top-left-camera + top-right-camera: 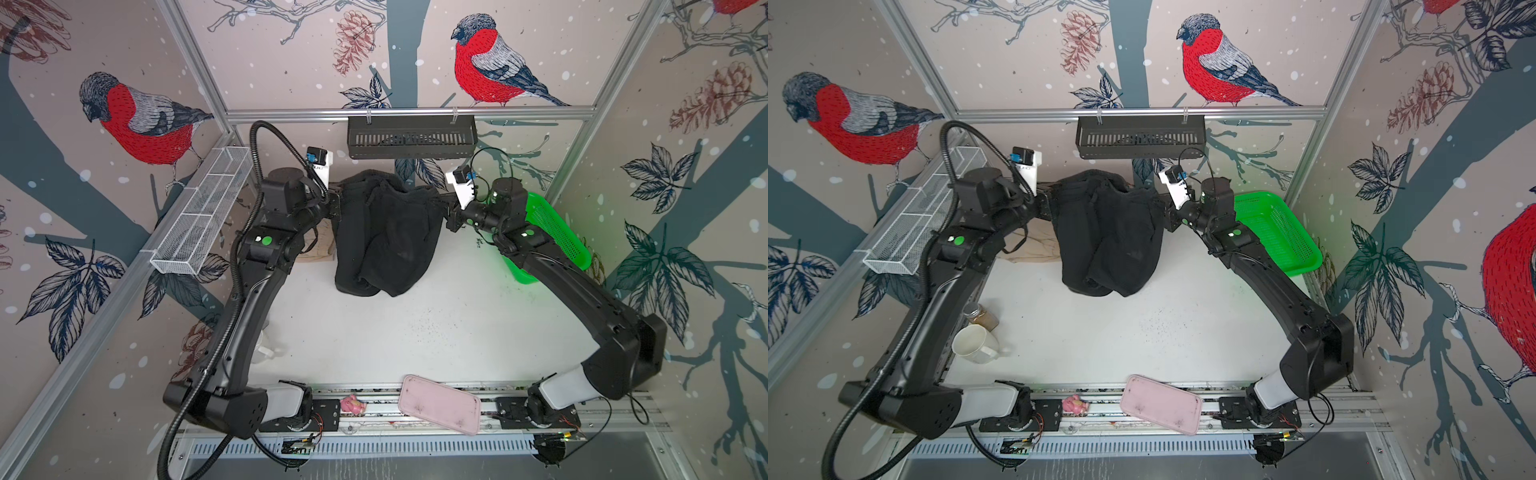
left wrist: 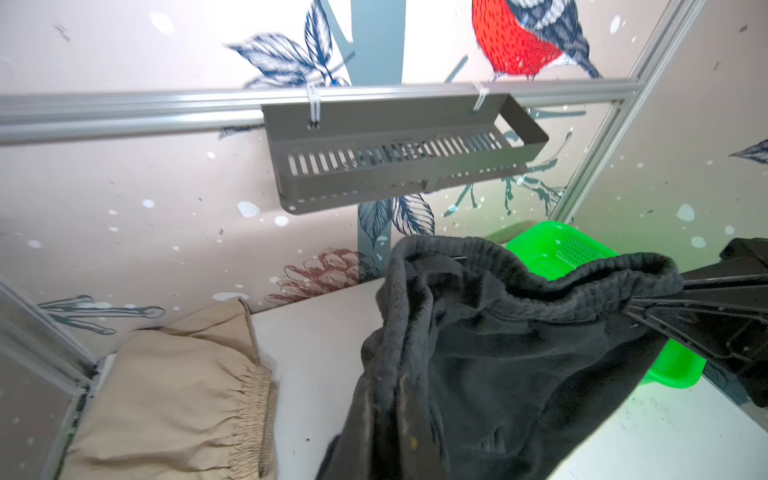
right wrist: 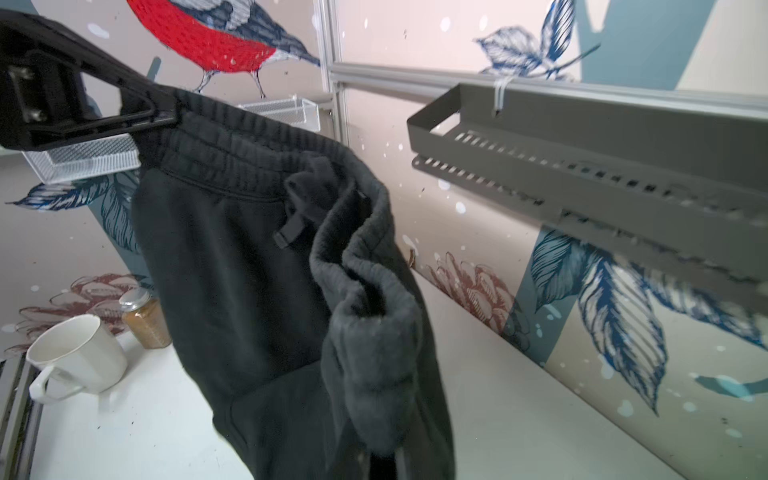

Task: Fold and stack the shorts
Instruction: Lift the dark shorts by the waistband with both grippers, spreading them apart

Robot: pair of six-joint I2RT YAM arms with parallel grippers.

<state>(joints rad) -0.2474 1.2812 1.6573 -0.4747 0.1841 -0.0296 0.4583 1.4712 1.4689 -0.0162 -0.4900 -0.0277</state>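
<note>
My right gripper lowers the hanging waistband's end down to the tabletop by the back wall (image 3: pixel 520 436) and releases it there next, since that spot is bare below the gripper.
The black shorts (image 1: pixel 386 237) (image 1: pixel 1108 237) hang by their waistband between my two grippers, and the legs droop to the white table. My left gripper (image 1: pixel 337 204) (image 1: pixel 1049 204) is shut on the waistband's left end; its jaws (image 2: pixel 392 415) pinch the dark cloth (image 2: pixel 498 353). At the right end my right gripper (image 1: pixel 441 204) (image 1: pixel 1163 208) (image 3: pixel 382 461) is shut on the waistband (image 3: pixel 249 270). The beige shorts (image 1: pixel 320 249) (image 1: pixel 1034 249) (image 2: pixel 166 395) lie on the table at the back left, partly hidden under the left arm.
A green mesh basket (image 1: pixel 557 232) (image 1: pixel 1279 232) stands at the back right behind the right arm. A black slotted shelf (image 1: pixel 411 137) hangs on the back rail, a white wire rack (image 1: pixel 203 212) on the left wall. A mug (image 1: pixel 976 345), a jar (image 1: pixel 982 316), a pink tray (image 1: pixel 440 403).
</note>
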